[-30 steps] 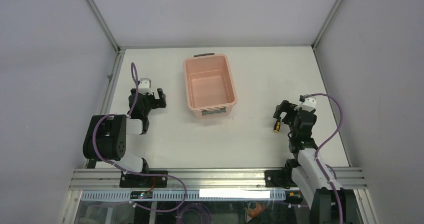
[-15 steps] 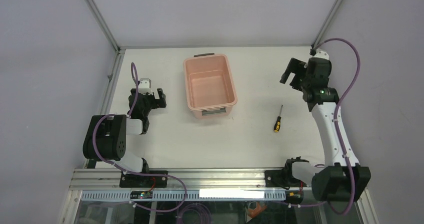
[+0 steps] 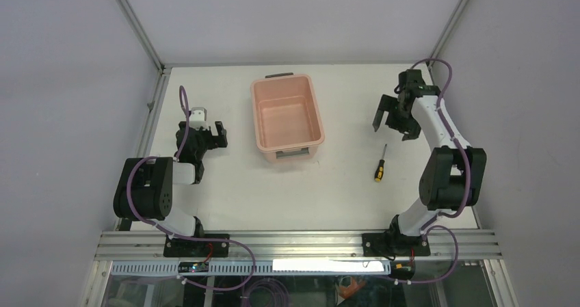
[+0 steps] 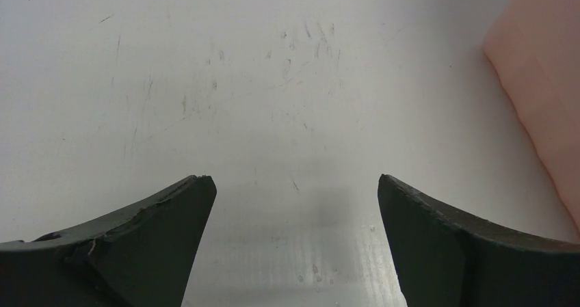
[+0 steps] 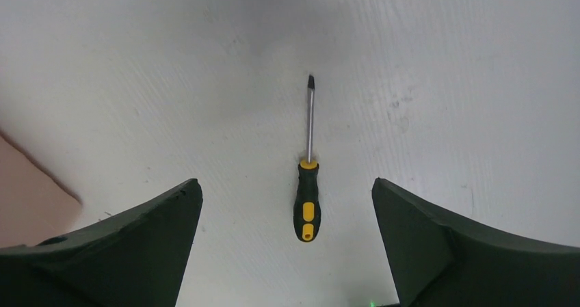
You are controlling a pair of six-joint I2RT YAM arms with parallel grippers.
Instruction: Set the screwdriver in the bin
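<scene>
The screwdriver's handle (image 3: 379,171) (image 5: 308,201) lies on the tabletop below my right gripper and closer to my base. My right gripper will move back and down onto it next.
The screwdriver (image 3: 379,165), with a yellow and black handle, lies on the white table right of the bin (image 3: 254,115), a salmon-pink tub that holds nothing. My right gripper (image 3: 392,130) is open and empty, raised above the table just beyond the screwdriver's tip. In the right wrist view the screwdriver (image 5: 308,191) lies between my open fingers (image 5: 286,184), tip pointing away, with a corner of the bin (image 5: 27,197) at the left. My left gripper (image 3: 222,135) is open and empty left of the bin, low over the table (image 4: 291,184); the bin wall (image 4: 547,81) shows at the right.
Grey walls and aluminium frame posts (image 3: 137,27) enclose the table on the left, back and right. The bin's dark handles (image 3: 280,75) sit at its short ends. A metal rail (image 3: 294,242) runs along the near edge.
My right arm swung from over the screwdriver out to the far right, and the gripper has now come back left and nearer, towards it. The screwdriver and left arm have not moved.
</scene>
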